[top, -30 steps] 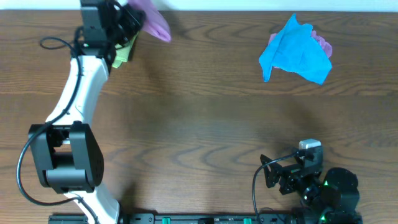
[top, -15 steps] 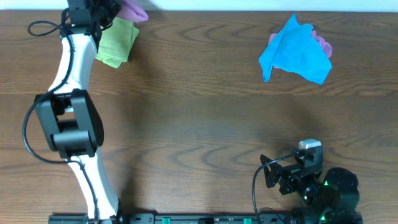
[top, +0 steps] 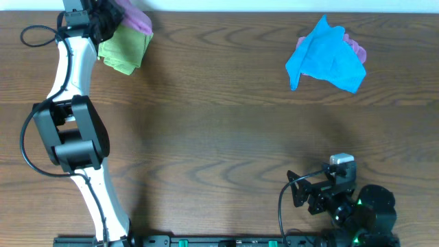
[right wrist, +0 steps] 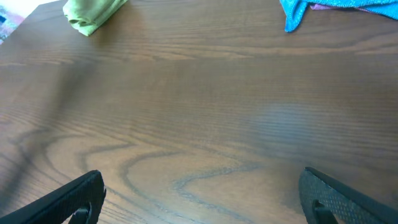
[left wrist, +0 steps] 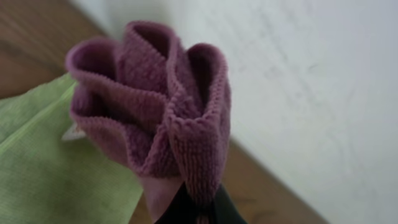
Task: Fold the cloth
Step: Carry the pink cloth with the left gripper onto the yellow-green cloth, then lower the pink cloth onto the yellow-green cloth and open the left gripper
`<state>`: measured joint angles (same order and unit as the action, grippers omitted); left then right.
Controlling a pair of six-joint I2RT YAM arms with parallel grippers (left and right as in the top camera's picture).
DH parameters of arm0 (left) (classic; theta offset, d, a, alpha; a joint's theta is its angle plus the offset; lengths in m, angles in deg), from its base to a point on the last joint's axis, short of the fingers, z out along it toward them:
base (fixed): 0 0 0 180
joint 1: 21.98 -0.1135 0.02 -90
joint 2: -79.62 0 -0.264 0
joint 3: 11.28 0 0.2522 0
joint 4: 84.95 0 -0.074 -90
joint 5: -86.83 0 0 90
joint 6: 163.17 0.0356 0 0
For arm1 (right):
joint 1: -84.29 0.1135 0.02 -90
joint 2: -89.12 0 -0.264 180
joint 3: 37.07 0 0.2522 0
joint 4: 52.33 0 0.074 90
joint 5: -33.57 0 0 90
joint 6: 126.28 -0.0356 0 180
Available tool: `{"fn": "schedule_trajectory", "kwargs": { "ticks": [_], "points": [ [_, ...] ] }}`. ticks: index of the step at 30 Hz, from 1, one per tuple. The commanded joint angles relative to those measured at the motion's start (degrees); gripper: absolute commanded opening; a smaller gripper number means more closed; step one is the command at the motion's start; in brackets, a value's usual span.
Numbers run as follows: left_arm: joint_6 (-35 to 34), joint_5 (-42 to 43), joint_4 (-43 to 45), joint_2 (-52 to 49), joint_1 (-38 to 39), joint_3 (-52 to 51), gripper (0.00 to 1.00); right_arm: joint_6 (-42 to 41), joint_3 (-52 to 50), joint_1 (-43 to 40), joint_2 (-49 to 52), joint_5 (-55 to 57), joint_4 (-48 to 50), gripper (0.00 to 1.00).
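Observation:
The left gripper draws back and down to the light green cloth's edge beside my arm next and releases the lilac-purple cloth point(top: 135, 17), because it still hangs bunched.
The lilac-purple cloth point(top: 135, 17) is bunched in folds at the table's far left corner, held in my left gripper point(top: 110, 15). In the left wrist view the cloth point(left wrist: 155, 106) fills the middle, pinched between the dark jaws point(left wrist: 199, 208) at the bottom. It hangs just above the light green cloth point(left wrist: 56, 168). My right gripper point(right wrist: 202, 196) is open and empty, low over bare wood near the front right point(top: 322, 189).
The light green folded cloth point(top: 125, 49) lies at the far left, also in the right wrist view point(right wrist: 90, 14). A bright blue cloth point(top: 326, 58) lies at the far right over a bit of purple fabric point(top: 357, 48). A white wall runs along the table's far edge.
My left arm has swung left along the far edge, carrying the purple cloth from beside the green cloth to over its far left end. The right arm has not moved.

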<state>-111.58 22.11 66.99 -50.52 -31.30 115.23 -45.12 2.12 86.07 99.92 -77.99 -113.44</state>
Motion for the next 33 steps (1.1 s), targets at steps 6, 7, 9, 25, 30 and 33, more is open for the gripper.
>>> {"fn": "schedule_trajectory", "kwargs": {
  "ticks": [6,7,9,25,30,33],
  "points": [
    [7.2,-2.0,-6.4,-0.8,-0.1,1.6,0.06,-1.0,-0.1,-0.4,-0.4,0.2,-0.1,0.99],
    [8.2,-3.0,-7.7,-0.8,-0.1,1.6,0.06,-1.0,-0.1,-0.4,-0.4,0.2,-0.1,0.99],
    [9.8,-5.0,-9.7,-0.8,-0.1,1.6,0.06,-1.0,-0.1,-0.4,-0.4,0.2,-0.1,0.99],
    [14.0,-18.3,-19.7,-0.8,-2.7,1.6,0.06,-1.0,-0.1,-0.4,-0.4,0.2,-0.1,0.99],
    [14.7,-18.2,-20.8,-0.8,-3.4,1.6,0.08,-1.0,-0.1,-0.4,-0.4,0.2,-0.1,0.99],
    [15.7,-18.2,-21.5,-0.8,-3.5,1.6,0.21,-1.0,-0.1,-0.4,-0.4,0.2,-0.1,0.99]
  ]
}}
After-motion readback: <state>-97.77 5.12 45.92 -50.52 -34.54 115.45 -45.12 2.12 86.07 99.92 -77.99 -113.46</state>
